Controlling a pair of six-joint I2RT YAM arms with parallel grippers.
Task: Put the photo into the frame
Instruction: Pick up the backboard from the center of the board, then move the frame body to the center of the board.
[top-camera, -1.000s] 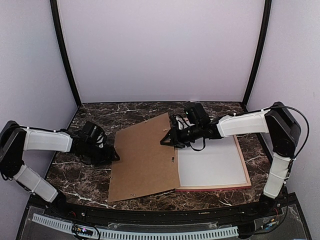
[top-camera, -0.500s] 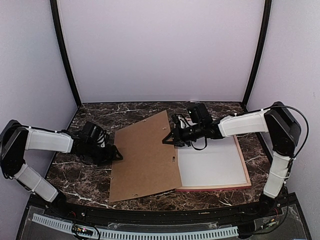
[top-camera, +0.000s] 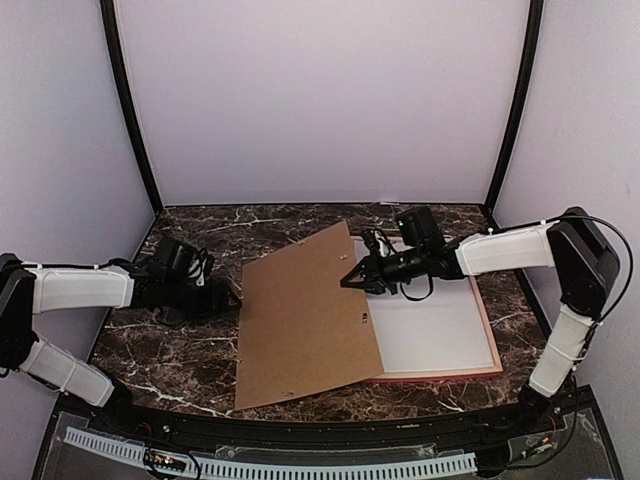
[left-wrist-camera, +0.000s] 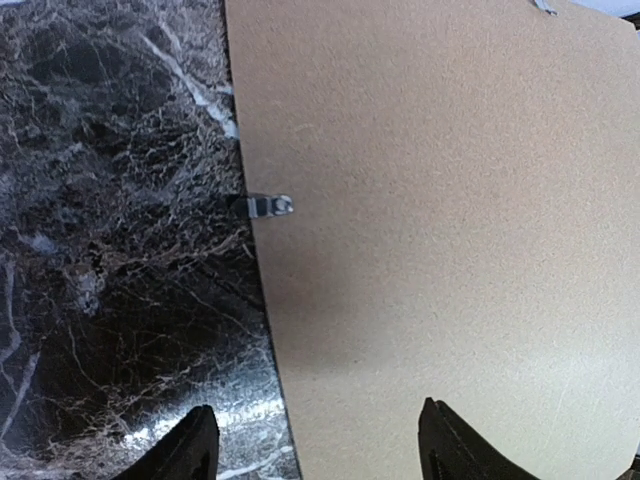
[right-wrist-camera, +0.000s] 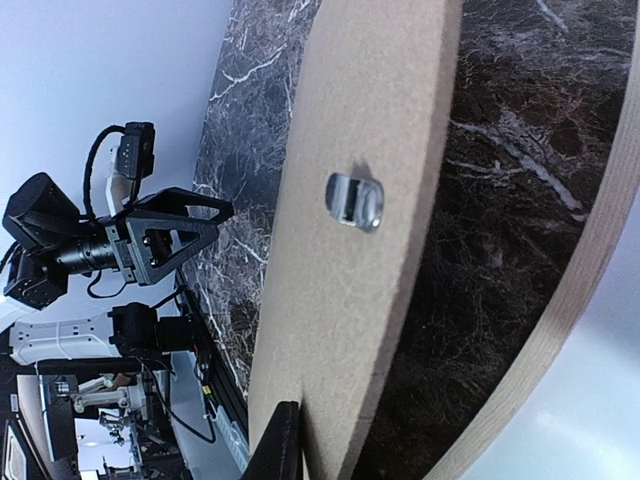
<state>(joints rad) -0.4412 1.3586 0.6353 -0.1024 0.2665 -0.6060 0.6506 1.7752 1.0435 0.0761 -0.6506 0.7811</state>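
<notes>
My left gripper moves across and down onto the frame's board-covered bar next, to its right in the top view, because the frame sits off-center.
The pink frame (top-camera: 489, 330) lies flat at the right of the table, and a white sheet (top-camera: 430, 330) fills it. I cannot tell if that sheet is the photo's back; no printed side shows. A brown cardboard board (top-camera: 305, 320) overlaps the frame's left side. My right gripper (top-camera: 350, 279) is shut on the board's right edge. In the right wrist view one finger (right-wrist-camera: 283, 445) presses the board (right-wrist-camera: 350, 260), which stands raised above the frame rail (right-wrist-camera: 590, 260). My left gripper (top-camera: 232, 298) is open, with the board's left edge (left-wrist-camera: 265, 330) between its fingers.
Small metal turn tabs sit on the board's edges (left-wrist-camera: 270, 206) (right-wrist-camera: 355, 200). The dark marble table (top-camera: 170, 350) ends at black corner posts and pale walls at the back and sides. The left arm (right-wrist-camera: 175, 235) shows across the board in the right wrist view.
My right gripper closed on the board's right edge and drew the board to the right, over more of the frame. My left gripper rose a little at the board's left edge.
</notes>
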